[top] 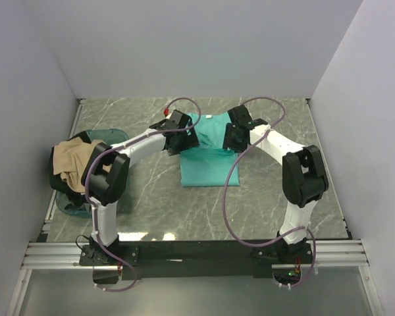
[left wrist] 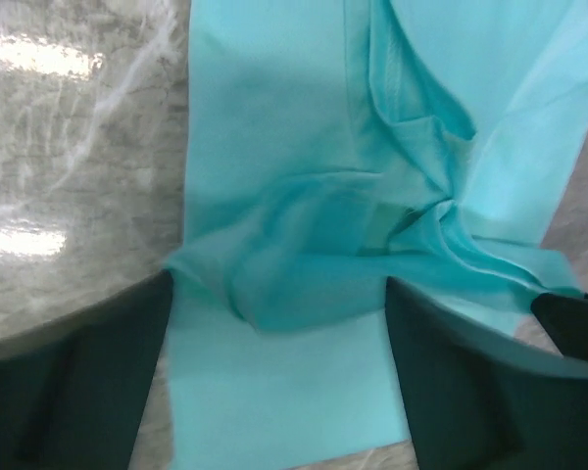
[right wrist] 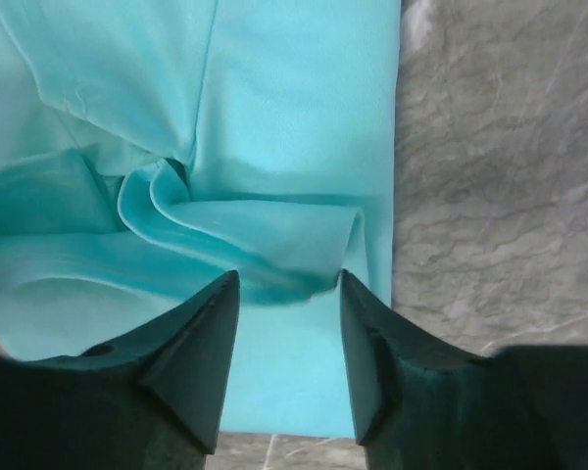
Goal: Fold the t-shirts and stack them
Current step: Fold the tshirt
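Note:
My left gripper will draw its open fingers back onto the teal shirt's near corner (top: 184, 184) facing the tub, as that corner is uncovered.
The teal t-shirt (top: 207, 164) lies partly folded in the middle of the table, its far part bunched up. My left gripper (top: 182, 137) is over its far left edge and my right gripper (top: 234, 136) is over its far right edge. In the left wrist view the gripper (left wrist: 279, 294) is open wide, with a crumpled fold of the teal shirt (left wrist: 304, 264) between and just past the fingertips. In the right wrist view the gripper (right wrist: 287, 284) is open, with a rolled fold of the shirt (right wrist: 245, 230) just ahead of the tips. A tan t-shirt (top: 76, 160) lies heaped on dark shirts (top: 59, 181) at the left.
A translucent bluish tub (top: 110, 135) stands at the left edge of the table under the tan and dark shirts. The marbled grey table (top: 151, 197) shows bare in front of the teal shirt and at the right. Grey walls close in the back and sides.

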Controlling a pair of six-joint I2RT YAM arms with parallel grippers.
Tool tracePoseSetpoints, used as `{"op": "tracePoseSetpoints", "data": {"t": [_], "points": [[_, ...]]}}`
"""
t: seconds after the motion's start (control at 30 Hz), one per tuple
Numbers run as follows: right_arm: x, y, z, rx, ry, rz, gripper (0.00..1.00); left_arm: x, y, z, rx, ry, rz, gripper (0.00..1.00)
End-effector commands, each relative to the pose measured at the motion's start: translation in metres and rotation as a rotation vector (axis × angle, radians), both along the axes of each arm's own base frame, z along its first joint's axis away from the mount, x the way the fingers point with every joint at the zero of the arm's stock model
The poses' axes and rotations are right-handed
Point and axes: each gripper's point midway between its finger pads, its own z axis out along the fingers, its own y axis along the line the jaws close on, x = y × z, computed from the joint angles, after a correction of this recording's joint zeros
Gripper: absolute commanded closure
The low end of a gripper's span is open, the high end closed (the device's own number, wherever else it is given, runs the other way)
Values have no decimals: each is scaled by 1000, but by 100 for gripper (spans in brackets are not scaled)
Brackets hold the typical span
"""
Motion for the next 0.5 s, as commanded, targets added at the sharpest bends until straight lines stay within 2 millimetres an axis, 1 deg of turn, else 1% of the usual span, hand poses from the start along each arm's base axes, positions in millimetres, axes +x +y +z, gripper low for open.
{"op": "tracePoseSetpoints", "data": {"t": [0.0, 0.03, 0.07, 0.1, 0.17, 0.2, 0.23, 0.27, 0.3, 0.33, 0.37, 0.4, 0.47], "points": [[24, 4, 34, 29, -105, -13, 43, 16, -5, 43, -43, -107, 3, 1], [24, 3, 38, 32, -112, -12, 31, 14, -4, 51, -52, -124, 4, 0], [22, 5, 45, 46, -125, -9, 29, 13, -3, 55, -58, -133, 4, 1], [19, 4, 44, 49, -122, -11, 23, 12, -2, 60, -65, -146, 6, 1], [15, 4, 49, 67, -140, -10, 20, 4, 3, 67, -73, -156, 8, 1], [7, 3, 51, 77, -142, -6, 20, -2, 7, 62, -69, -147, 11, 1], [3, 3, 51, 85, -145, -4, 20, -6, 7, 69, -82, -160, 6, 1], [0, 3, 53, 97, -155, 1, 19, -10, 8, 70, -88, -159, 5, 1], [-12, 5, 52, 120, -146, 20, 19, -17, 12, 63, -83, -142, 5, 1], [-15, 4, 53, 123, -153, 21, 19, -21, 12, 70, -91, -153, 1, 1], [-20, 7, 59, 153, -165, 41, 19, -26, 14, 68, -90, -149, 4, 0], [-30, 6, 49, 156, -140, 46, 19, -30, 15, 67, -89, -148, 2, 1], [-41, 6, 45, 177, -131, 51, 19, -44, 16, 63, -84, -137, -10, 1]]}}
